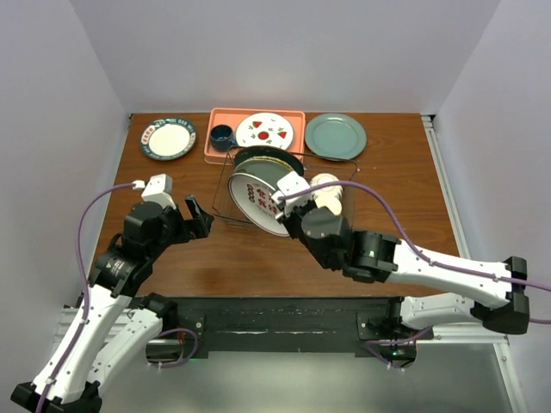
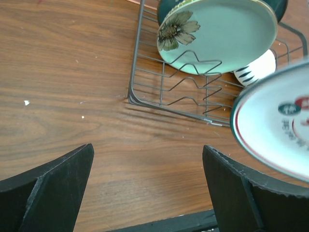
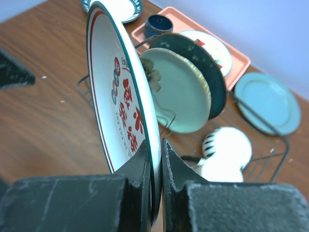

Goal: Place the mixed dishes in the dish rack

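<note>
I need to move my right gripper outward next, then down, to release its plate in the wire slots before the pale green plate, because those slots are still empty.
My right gripper is shut on the lower rim of a white green-rimmed plate with red characters, held on edge over the front of the dark wire dish rack. In the rack stand a pale green flower-marked plate and a dark teal plate behind it. A white ribbed bowl lies at the rack's right. Another white dark-rimmed plate lies at the far left. My left gripper is open and empty, left of the rack.
A salmon-pink tray behind the rack holds a dark blue cup and a white plate with red fruit marks. A plain grey-green plate lies at the back right. Bare wood lies under the left gripper.
</note>
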Available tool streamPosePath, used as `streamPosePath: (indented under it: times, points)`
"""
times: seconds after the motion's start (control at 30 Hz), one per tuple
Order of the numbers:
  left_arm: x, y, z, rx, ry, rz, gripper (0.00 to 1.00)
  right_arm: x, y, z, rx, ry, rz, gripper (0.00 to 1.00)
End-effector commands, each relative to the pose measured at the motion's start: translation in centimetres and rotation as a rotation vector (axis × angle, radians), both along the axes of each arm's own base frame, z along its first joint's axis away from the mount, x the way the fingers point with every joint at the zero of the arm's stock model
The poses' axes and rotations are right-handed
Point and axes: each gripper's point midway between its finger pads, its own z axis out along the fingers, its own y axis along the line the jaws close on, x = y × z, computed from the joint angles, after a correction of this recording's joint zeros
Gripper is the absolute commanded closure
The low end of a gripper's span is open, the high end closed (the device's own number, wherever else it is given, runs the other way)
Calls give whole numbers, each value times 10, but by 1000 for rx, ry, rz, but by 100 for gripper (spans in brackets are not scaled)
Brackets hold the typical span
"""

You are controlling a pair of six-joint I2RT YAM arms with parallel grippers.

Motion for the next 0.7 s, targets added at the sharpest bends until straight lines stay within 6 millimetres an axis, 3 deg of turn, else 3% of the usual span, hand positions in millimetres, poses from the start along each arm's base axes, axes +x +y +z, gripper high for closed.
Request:
streamPosePath:
  times: [0.0, 0.03, 0.2, 0.33, 0.5, 0.6, 0.67]
  points:
    - [9, -14, -3, -13, -63, -79, 0, 32, -1, 51, 2, -105, 40, 100]
    - [8, -16, -10, -11, -65, -91, 0, 44, -7, 49, -13, -107, 29, 100]
    - [12, -20, -13, -29, -106, -104, 0, 52, 9, 37, -96, -121, 173, 100]
    - [12, -20, -17, -16, -87, -114, 0, 65, 11, 18, -217, -122, 191, 100]
    - [12, -21, -17, -17, -90, -117, 0, 90, 10, -11, -351, -99, 157, 100]
    - [12, -21, -17, -17, -89, -117, 0, 106, 5, -19, -421, -119, 108, 100]
    - [12, -21, -17, -18, -87, -117, 0, 115, 2, -13, -435, -150, 76, 100]
